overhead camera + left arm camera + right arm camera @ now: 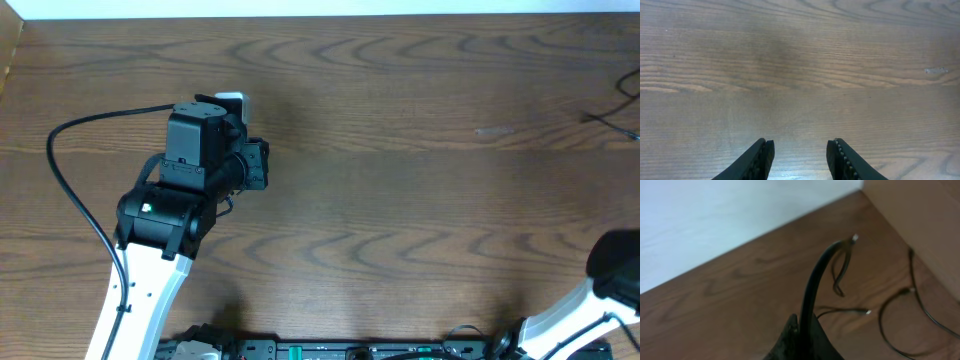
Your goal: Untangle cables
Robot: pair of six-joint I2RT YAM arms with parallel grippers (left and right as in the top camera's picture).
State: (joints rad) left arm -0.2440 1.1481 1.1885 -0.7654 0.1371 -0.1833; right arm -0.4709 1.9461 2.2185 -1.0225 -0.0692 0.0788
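The black cable's plug still hangs above the table, so my right gripper should move down toward the looped cables by the wooden side before it opens.
In the right wrist view my right gripper (804,319) is shut on a black cable (812,277). This cable rises from the jaws, arcs to the right, and ends in a small plug (855,238) that hangs free. More thin black cables (900,315) lie looped on the table beyond it, one with a silver plug end (867,312). Overhead, a bit of black cable (612,118) shows at the far right edge. My left gripper (801,146) is open over bare wood with nothing between its fingers, far from the cables.
The left arm (190,170) stands over the left part of the wooden table (400,200), trailing its own thick black lead (70,190). The right arm (610,280) is at the lower right corner. A wooden side wall (920,215) and a pale back wall (715,215) bound the corner near the cables.
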